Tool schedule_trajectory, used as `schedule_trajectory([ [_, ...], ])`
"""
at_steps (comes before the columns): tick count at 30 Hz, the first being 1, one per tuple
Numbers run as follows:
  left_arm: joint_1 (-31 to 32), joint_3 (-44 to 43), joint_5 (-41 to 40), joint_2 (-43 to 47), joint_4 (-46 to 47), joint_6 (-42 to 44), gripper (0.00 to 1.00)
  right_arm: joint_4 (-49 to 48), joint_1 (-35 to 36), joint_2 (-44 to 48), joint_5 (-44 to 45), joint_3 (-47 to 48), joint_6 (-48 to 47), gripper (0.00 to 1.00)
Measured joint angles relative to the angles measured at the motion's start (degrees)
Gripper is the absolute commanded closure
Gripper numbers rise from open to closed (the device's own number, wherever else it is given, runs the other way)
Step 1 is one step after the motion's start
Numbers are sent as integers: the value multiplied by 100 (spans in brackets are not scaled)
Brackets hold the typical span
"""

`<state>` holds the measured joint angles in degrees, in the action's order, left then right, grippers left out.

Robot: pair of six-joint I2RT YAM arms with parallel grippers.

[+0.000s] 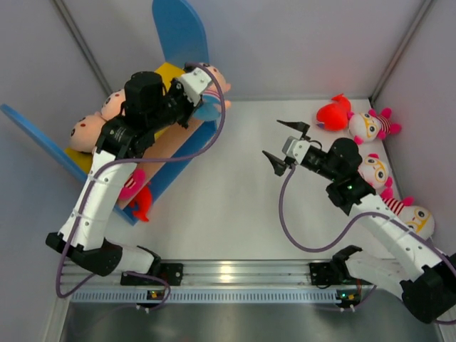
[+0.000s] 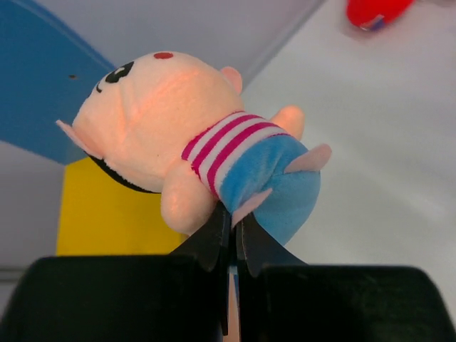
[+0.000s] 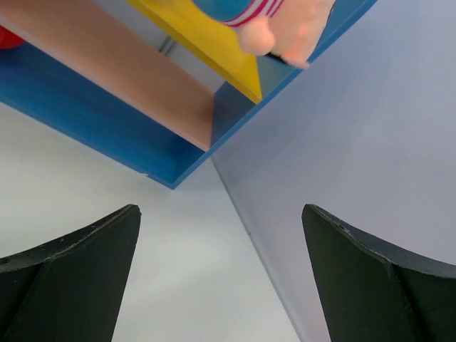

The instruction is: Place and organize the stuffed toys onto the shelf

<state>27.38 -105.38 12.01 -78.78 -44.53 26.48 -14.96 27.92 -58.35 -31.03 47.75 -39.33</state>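
My left gripper needs to move outward over the board's bare far end, beside the far blue panel, because the doll hangs partly past the yellow board's edge.
My left gripper is shut on the blue pants of a peach-faced striped doll, held over the yellow upper board of the blue-sided shelf. Its head shows in the top view. Two more peach dolls lie on the upper board. A red plush and a pink one lie on the tan lower board. My right gripper is open and empty over the table's middle. At the right lie a red plush and white-faced dolls.
The shelf stands at the left against the grey wall, its near blue panel edging the table. More white-faced dolls and one lie along the right wall beside my right arm. The right wrist view shows the shelf's corner.
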Motion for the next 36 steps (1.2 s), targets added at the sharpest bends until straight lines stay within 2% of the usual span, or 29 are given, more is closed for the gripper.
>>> schedule_trajectory([
  [7,-22,-190,-1939,-529,1340,-474,100,-205,-74,592,319,-527,212,4],
  [10,-120,-186,-2417,-837,1764,-682,100,-249,-83,680,407,-695,326,4],
  [15,-608,0,-2557,-1300,2365,-1032,100,-271,-85,839,442,-929,505,4],
  [22,-1064,498,-2347,-1547,2649,-1167,99,-299,-85,1108,494,-1209,691,3],
  [24,-1130,671,-2194,-1545,2682,-1174,89,-293,-85,1187,553,-1281,743,3],
  [25,-1145,734,-2155,-1545,2708,-1169,72,-286,-85,1207,573,-1287,758,3],
  [26,-1154,796,-2100,-1534,2756,-1161,60,-284,-85,1217,595,-1290,774,3],
  [29,-1158,929,-2015,-1467,2846,-1287,35,-284,-85,1224,640,-1287,859,1],
  [36,-1154,1040,-2087,-1119,2813,-1440,21,-278,-85,1215,911,-1285,1318,1],
])
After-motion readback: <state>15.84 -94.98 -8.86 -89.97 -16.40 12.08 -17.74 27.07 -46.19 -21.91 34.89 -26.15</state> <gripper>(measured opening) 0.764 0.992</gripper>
